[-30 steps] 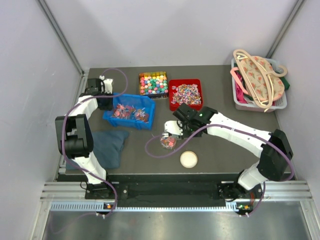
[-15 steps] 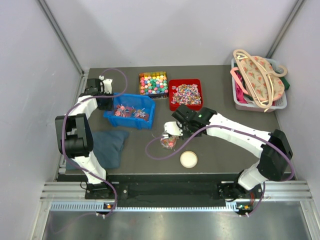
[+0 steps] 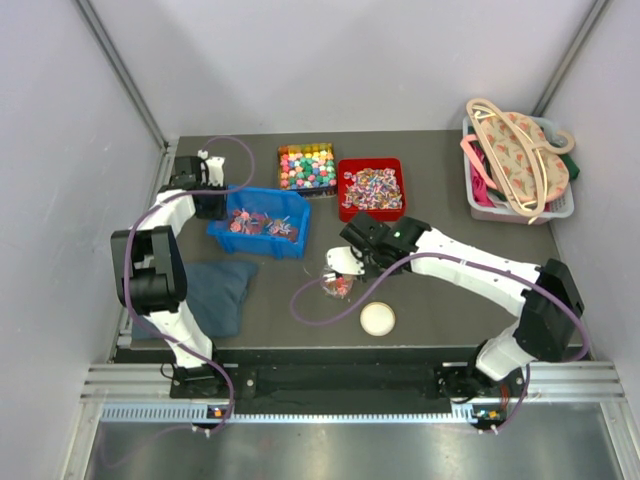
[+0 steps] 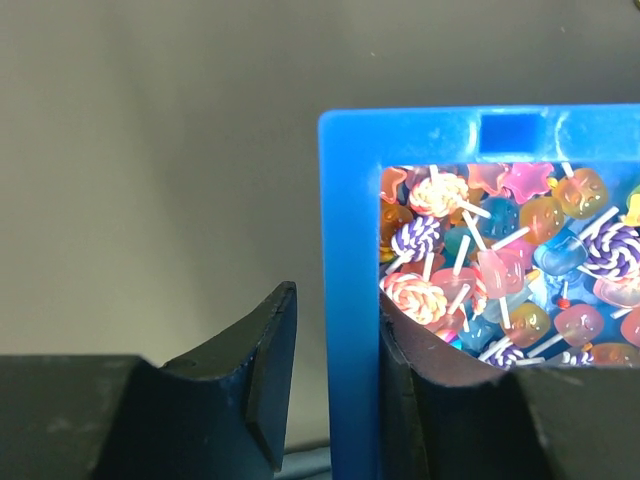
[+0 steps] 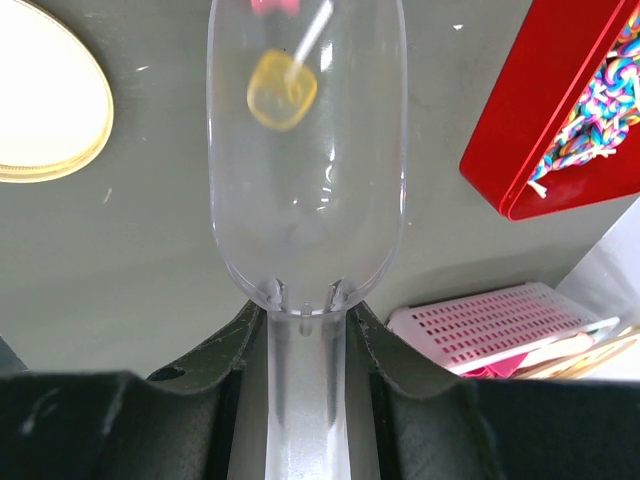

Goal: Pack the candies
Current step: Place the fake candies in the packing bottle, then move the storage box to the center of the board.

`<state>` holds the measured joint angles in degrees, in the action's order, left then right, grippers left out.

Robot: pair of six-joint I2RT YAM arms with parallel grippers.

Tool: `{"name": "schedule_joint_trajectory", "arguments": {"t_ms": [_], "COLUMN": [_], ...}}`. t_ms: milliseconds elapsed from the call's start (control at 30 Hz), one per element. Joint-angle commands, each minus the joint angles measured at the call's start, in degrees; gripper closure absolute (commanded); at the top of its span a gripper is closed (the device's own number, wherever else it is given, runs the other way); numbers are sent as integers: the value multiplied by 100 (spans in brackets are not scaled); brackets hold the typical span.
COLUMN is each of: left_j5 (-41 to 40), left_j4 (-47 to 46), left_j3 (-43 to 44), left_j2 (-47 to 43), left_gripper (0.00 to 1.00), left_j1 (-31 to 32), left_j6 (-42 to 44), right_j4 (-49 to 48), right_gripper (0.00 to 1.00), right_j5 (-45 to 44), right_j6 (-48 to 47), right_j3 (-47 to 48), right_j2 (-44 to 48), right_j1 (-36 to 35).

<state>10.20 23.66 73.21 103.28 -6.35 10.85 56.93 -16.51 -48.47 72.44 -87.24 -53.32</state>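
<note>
The robot's right gripper should move the scoop (image 5: 305,150) outward and bring it down to the bare tabletop between red tray and basket (image 5: 540,253) to let go of it, because that gap is clear.
The candies (image 4: 480,260), lollipops and jelly sweets, fill a blue bin (image 3: 258,222) at the left. My left gripper (image 4: 337,330) straddles the blue bin's side wall (image 4: 350,250), open: the inner finger lies against the wall and the outer finger stands off it. My right gripper (image 5: 305,320) is shut on the handle of a clear plastic scoop (image 5: 305,150), which has a yellow candy (image 5: 283,90) near its tip. In the top view the right gripper (image 3: 348,258) hovers by a small clear jar (image 3: 337,285) holding red and pink candies.
A round cream lid (image 3: 377,319) lies near the jar. A tray of multicoloured balls (image 3: 306,167) and a red tray of rainbow swirl lollipops (image 3: 371,189) sit at the back. A basket with a bag (image 3: 517,160) stands back right, a dark cloth (image 3: 215,292) front left.
My left jaws have opened off the blue bin's wall. My right gripper has shifted a little to the left with the scoop, over the small jar.
</note>
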Motion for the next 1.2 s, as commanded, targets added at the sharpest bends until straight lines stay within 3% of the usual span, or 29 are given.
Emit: {"name": "schedule_joint_trajectory", "arguments": {"t_ms": [0, 700, 833, 1167], "left_j5": [-140, -123, -167, 236], "left_j4": [-46, -10, -46, -2], "left_j3": [202, 291, 290, 387], "left_j2": [86, 60, -1, -186], "left_gripper": [62, 62, 55, 52], "left_j1": [-33, -200, -235, -270], "left_j6": [31, 57, 84, 110], "right_j4": [73, -50, -68, -761], "right_gripper": [100, 100, 100, 100], "right_j5": [-80, -379, -441, -607], "right_j6": [-49, -154, -154, -233], "right_j3": [296, 393, 428, 1298], "right_j2": [-38, -232, -135, -362], "right_j1": [-117, -328, -258, 23]}}
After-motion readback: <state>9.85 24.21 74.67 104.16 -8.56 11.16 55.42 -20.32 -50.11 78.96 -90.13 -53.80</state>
